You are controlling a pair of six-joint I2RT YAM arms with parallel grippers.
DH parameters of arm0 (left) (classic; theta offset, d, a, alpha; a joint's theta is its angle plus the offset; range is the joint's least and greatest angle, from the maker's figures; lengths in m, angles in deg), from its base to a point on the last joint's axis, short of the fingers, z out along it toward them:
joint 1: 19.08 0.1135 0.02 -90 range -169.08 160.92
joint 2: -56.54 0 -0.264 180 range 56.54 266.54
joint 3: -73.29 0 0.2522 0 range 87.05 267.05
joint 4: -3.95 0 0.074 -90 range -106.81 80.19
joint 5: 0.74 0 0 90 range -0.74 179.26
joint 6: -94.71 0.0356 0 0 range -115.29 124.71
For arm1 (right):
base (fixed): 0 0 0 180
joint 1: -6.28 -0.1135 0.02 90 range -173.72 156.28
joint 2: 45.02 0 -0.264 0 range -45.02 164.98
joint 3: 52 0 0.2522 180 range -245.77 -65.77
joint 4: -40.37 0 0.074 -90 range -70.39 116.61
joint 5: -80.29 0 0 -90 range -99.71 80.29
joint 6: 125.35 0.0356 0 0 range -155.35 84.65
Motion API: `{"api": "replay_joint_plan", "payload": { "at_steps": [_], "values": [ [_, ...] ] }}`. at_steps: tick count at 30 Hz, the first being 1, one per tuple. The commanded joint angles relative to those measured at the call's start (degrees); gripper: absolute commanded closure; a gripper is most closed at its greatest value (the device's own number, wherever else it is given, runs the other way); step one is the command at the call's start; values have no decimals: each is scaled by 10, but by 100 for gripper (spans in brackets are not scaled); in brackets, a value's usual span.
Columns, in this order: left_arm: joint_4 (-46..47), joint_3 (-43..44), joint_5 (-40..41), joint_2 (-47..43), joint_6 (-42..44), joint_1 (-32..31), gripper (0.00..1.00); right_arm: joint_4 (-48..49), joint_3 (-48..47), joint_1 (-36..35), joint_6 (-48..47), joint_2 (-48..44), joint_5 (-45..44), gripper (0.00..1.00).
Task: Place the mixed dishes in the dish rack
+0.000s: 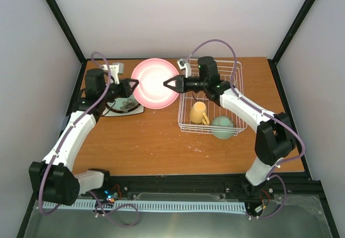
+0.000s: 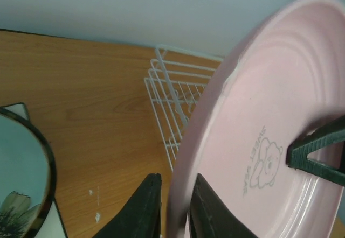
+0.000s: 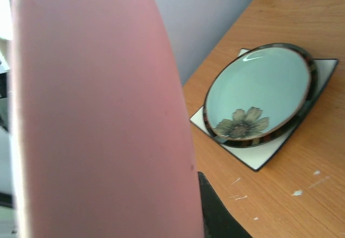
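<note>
My right gripper turns, shifts to the right in the top view and lowers next, to release the plate in the rack's empty slots beyond the bowl.
The pink round plate (image 1: pixel 153 84) is held tilted above the table, between both grippers. My left gripper (image 1: pixel 131 87) straddles its left rim, one black finger (image 2: pixel 143 211) under it and the other on the face (image 2: pixel 207 211), shut on it. My right gripper (image 1: pixel 169 84) pinches the opposite rim; one finger (image 3: pixel 218 216) shows beside the plate (image 3: pixel 97 109), the other is hidden. The white wire dish rack (image 1: pixel 237 74) stands at the right, holding a yellow mug (image 1: pixel 198 112) and a mint-green bowl (image 1: pixel 222 126). A dark-rimmed flower plate (image 3: pixel 259 92) lies on the white square plate (image 3: pixel 264 154).
The stacked plates (image 1: pixel 123 106) lie on the table under my left arm. A small white bracket (image 1: pixel 116 67) sits on my left wrist and another (image 1: pixel 183 63) on my right wrist. Walls and black frame posts close the table on three sides.
</note>
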Motion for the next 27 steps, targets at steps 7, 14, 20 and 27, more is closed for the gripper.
{"api": "replay_joint_plan", "payload": {
  "at_steps": [7,14,20,27],
  "values": [
    [-72,63,104,6,41,-28,36,-2,-12,-36,-63,-81,-39,97],
    [-47,88,251,-77,60,-28,0,-83,-20,-31,-109,-120,-227,97],
    [-8,62,349,-176,71,-28,0,-179,-41,-24,-148,-141,-492,97],
    [-25,19,428,-217,106,-28,0,-266,-12,14,-134,-195,-838,97]
  ]
}}
